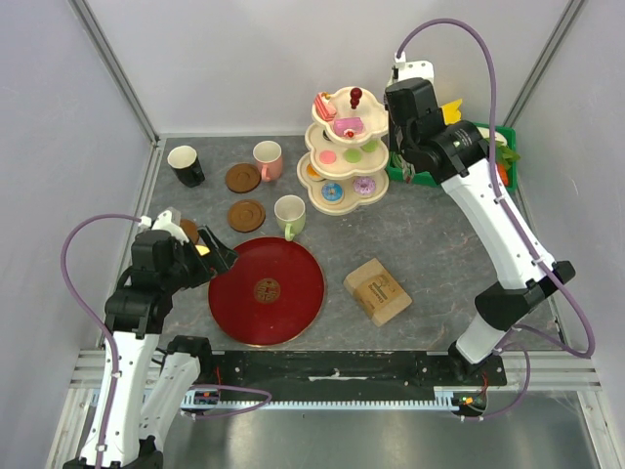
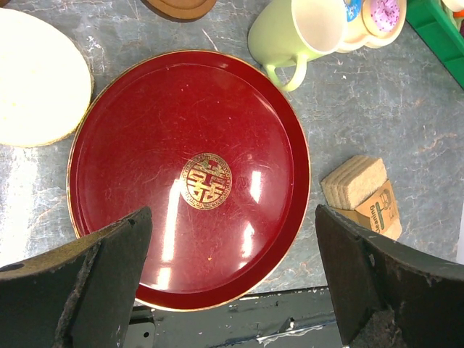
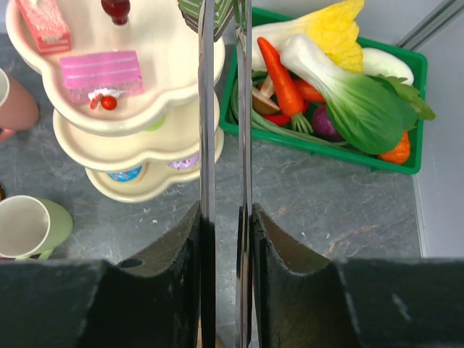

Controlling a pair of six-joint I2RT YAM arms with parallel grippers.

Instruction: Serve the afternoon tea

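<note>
I need to lower my right gripper toward the stand next, then loosen the tongs to release the slice; the green slice between the tong (image 3: 206, 109) ends is at the top shelf's edge.
A cream three-tier stand (image 1: 344, 147) holds toy pastries: pink cake slices (image 3: 101, 71) on top, donuts (image 1: 332, 191) at the bottom. The pink mug (image 1: 267, 156), black mug (image 1: 186, 164) and pale-green mug (image 1: 289, 215) stand on the table beside brown coasters (image 1: 243, 177). My left gripper (image 1: 220, 256) is open and empty above the round red tray (image 2: 145, 145). My right gripper (image 3: 225, 210) is shut on thin metal tongs (image 3: 206, 109), between the stand and the crate. The tong tips reach the top tier's right edge.
A green crate of toy vegetables (image 3: 326, 94) stands at the back right, partly hidden under my right arm (image 1: 488, 205). A tan block (image 1: 377, 290) lies right of the tray. A pale round disc (image 2: 36, 80) lies left of the tray. Walls close in the table.
</note>
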